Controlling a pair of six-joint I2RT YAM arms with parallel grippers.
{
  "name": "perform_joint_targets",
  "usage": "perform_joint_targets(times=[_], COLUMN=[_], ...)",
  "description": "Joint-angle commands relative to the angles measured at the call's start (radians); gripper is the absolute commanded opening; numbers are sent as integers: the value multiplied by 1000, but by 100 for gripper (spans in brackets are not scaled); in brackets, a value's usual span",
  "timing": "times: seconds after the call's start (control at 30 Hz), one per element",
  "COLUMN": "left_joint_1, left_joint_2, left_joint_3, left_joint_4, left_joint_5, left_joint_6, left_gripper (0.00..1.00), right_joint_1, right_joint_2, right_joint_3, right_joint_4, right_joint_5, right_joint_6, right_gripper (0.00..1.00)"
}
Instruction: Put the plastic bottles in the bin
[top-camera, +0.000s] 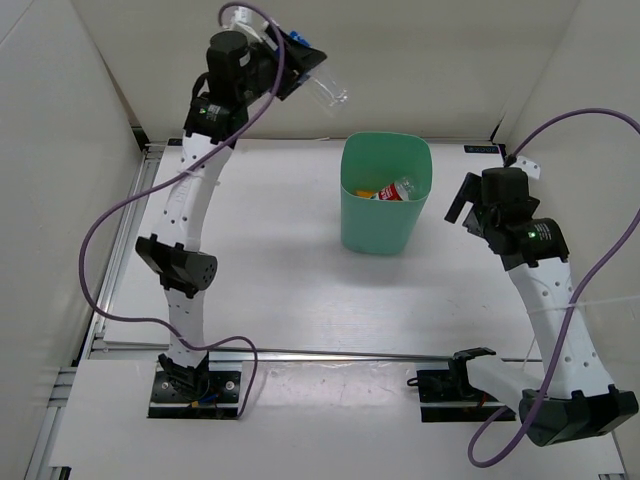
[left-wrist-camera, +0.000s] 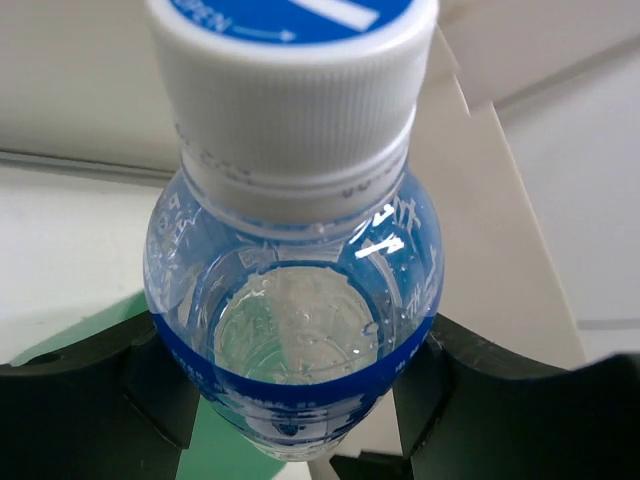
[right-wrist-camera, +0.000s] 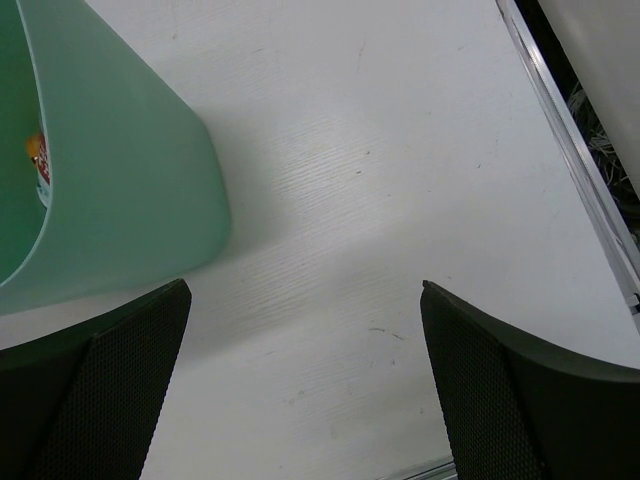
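Next, the left gripper moves to the right in the top view, over the bin's opening (top-camera: 387, 163) (left-wrist-camera: 218, 445), and lets go of the bottle, which still hangs outside the bin's rim.
My left gripper (top-camera: 303, 75) is raised high at the back left, shut on a clear bottle with a blue label (top-camera: 328, 88). In the left wrist view this bottle (left-wrist-camera: 290, 300) fills the frame, white-and-blue cap toward the camera, with a black finger (left-wrist-camera: 520, 410) pressed on each side. The mint-green bin (top-camera: 382, 228) stands in the middle of the table, below and to the right of the held bottle. Inside it lie a red-labelled bottle (top-camera: 398, 190) and something orange (top-camera: 365, 192). My right gripper (top-camera: 462, 210) hangs open just right of the bin (right-wrist-camera: 120, 200), over bare table.
White walls close in the table at the back and on both sides. A metal rail (right-wrist-camera: 570, 150) runs along the table's right edge. Purple cables (top-camera: 110, 230) loop beside both arms.
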Motion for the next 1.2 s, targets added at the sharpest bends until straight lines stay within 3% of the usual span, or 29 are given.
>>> perform_joint_targets(times=[0.0, 0.13, 0.23, 0.27, 0.3, 0.33, 0.47, 0.73, 0.87, 0.97, 1.07, 1.17], left_joint_1=[-99, -188, -231, -241, -241, -241, -250, -261, -210, -150, -80, -21], left_joint_2=[64, 73, 73, 73, 73, 73, 64, -39, -230, -433, -607, -740], left_joint_3=[-6, -30, -87, -96, -96, -108, -98, -128, -410, -839, -1121, -1301], left_joint_4=[62, 73, 73, 73, 73, 73, 73, 73, 73, 73, 73, 73], left_joint_5=[72, 51, 2, -20, -20, -20, -45, -173, -337, -543, -707, -840], left_joint_6=[98, 223, 308, 323, 323, 323, 332, 418, 422, 366, 336, 363], left_gripper=[41, 41, 46, 55, 55, 69, 99, 100, 100, 100, 100, 100], right_joint_1=[-5, -5, -5, -5, -5, -5, -5, -5, -5, -14, -14, -14], right_joint_2=[-34, -44, -53, -53, -53, -53, -71, -61, -51, -41, -30, -41], right_joint_3=[34, 34, 43, 43, 43, 43, 43, 65, 97, 97, 123, 112], right_joint_4=[35, 35, 35, 35, 35, 35, 35, 13, -10, -46, -73, -73], right_joint_5=[28, 28, 28, 28, 28, 28, 28, -7, -87, -107, -178, -202], right_joint_6=[-22, -13, -13, -13, -13, -13, -22, -1, -25, -16, -30, -30], right_gripper=[99, 99, 99, 99, 99, 99, 99, 99, 99, 99, 99, 99])
